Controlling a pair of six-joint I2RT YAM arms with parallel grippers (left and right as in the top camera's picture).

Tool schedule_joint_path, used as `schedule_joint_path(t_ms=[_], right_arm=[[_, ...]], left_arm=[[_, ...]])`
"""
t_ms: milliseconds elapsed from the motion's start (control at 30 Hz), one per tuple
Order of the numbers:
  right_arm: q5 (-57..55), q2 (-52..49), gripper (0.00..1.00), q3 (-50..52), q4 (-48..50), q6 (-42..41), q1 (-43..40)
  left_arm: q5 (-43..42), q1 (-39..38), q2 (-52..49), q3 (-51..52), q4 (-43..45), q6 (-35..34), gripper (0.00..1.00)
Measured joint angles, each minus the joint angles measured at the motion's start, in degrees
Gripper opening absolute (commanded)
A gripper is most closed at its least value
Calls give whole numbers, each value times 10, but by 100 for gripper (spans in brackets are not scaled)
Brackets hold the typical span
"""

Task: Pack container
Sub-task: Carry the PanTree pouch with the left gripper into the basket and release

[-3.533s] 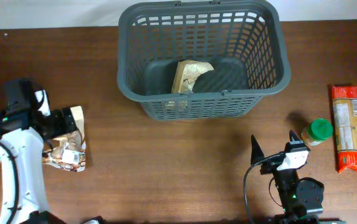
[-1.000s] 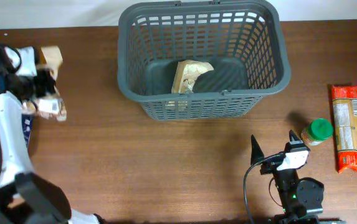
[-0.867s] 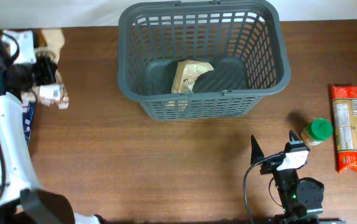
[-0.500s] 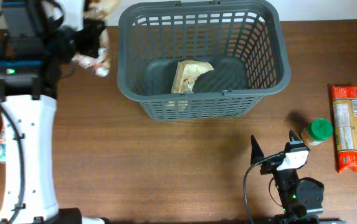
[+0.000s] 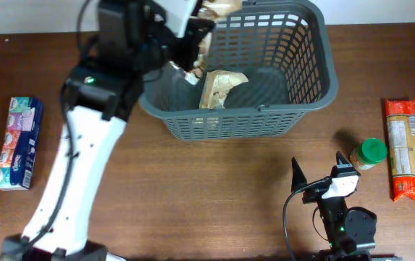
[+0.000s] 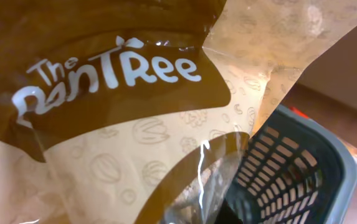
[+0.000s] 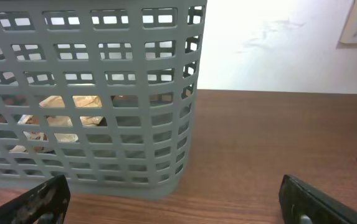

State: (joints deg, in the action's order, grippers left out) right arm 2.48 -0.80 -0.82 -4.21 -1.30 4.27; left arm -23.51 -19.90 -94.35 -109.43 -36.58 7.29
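Note:
I will lower the snack bag (image 5: 218,9) into the open basket, beside the bag on its base, before I open my left gripper.
The container (image 5: 312,51), a dark grey slotted basket, stands at the back middle of the table. A cream and brown bag (image 5: 221,88) lies on its base. My left gripper (image 5: 193,40) hovers over the basket's left rear rim, shut on a brown and cream snack bag (image 5: 218,9). In the left wrist view that bag (image 6: 122,106) fills the frame and hides the fingers, with the basket (image 6: 290,174) below it. My right gripper (image 5: 319,177) rests open near the front edge, nothing between its fingers (image 7: 38,202), facing the basket's wall (image 7: 103,81).
A green-lidded jar (image 5: 369,152) stands just right of the right gripper. An orange pasta packet (image 5: 406,148) lies by the right edge. A blue tissue pack (image 5: 19,143) lies at the far left.
My left arm has swung from the table's left side up and right to the basket's left rear rim, carrying the snack bag. The right arm has not moved.

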Motion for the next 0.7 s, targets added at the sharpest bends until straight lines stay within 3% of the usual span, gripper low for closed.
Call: schedule_joint_path(t_ms=[267,700], right_arm=[[0,0,99,0,0,0,0],[0,0,99,0,0,0,0]], left_arm=[[37,-28,-89,0,0,-25,2],[63,-28,-199,0,-69,-138,2]])
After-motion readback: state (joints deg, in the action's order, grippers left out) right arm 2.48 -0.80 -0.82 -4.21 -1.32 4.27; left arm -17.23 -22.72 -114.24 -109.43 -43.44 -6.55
